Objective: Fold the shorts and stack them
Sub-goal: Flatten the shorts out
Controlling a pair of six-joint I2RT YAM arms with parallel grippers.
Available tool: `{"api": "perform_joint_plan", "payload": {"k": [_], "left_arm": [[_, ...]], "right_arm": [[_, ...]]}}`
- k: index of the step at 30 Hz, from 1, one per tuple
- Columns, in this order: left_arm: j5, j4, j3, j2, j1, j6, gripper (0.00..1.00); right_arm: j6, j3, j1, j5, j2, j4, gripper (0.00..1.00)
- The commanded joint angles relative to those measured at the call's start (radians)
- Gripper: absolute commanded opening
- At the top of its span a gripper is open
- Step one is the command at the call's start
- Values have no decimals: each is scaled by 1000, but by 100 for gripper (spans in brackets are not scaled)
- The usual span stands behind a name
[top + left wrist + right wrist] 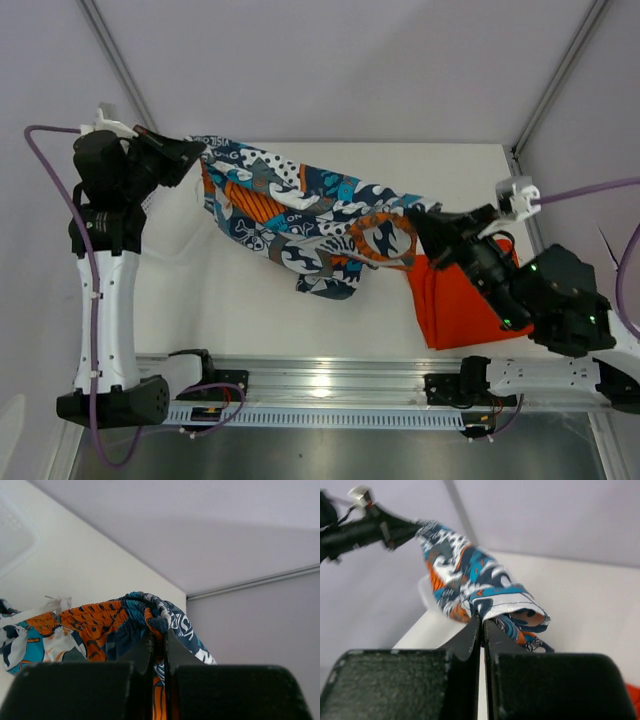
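Observation:
My left gripper lifts the waistband (127, 617) high above the table next, then lowers the waistband toward the table's far edge and releases it.
The patterned blue, orange, white and black shorts (300, 215) hang stretched above the table between both arms. My left gripper (200, 155) is shut on the waistband end at the far left; in the left wrist view the gathered waistband (127, 617) bunches over the closed fingertips (159, 630). Over at the right, my right gripper (418, 222) is shut on the other end, where a fold of the patterned shorts (485, 580) sits pinched between the fingers (481, 622). The plain orange shorts (455, 300) lie on the table under the right arm, partly hidden by it.
The white table (230, 300) ends at a metal rail (330, 380) along the near edge. Grey walls close in the back and both sides. A white mesh basket (12, 537) shows at the upper left of the left wrist view.

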Motion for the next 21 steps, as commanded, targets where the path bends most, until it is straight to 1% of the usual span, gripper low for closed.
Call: {"api": "perform_joint_plan", "payload": {"k": [1,2,3,4,6,7,10,11,16,21], "left_arm": [[-34,70,66,-66,36,-88,0],[-40,79,69,-72,44,-97,0],[-46,93,72,-78,50,-108,0],[-54,125,79,-86,57,-126,0],[-86,160,101,-89,59,-143,0],[-98,185,106,-92,59,-159,0],[-125,228,147,-98,71,-172,0],[-134,234,153,-116,74,-171,0],[-217,188,271,-195,85,-119,0],[-296,170,282,-346,85,-76,0]], "right_arm": [[-92,136,-181,-209,184,-70,0],[-81,156,-248,-288,207,-69,0],[-63,203,-399,-375,247,-69,0],[-43,231,-477,-550,270,-79,0],[24,321,-638,-735,337,-90,0],[52,351,-784,-928,360,-90,0],[158,433,-974,-1179,422,-54,0],[175,447,-991,-1268,428,-44,0],[208,480,-998,-1397,373,-8,0],[254,478,-998,-1525,276,39,0]]}}
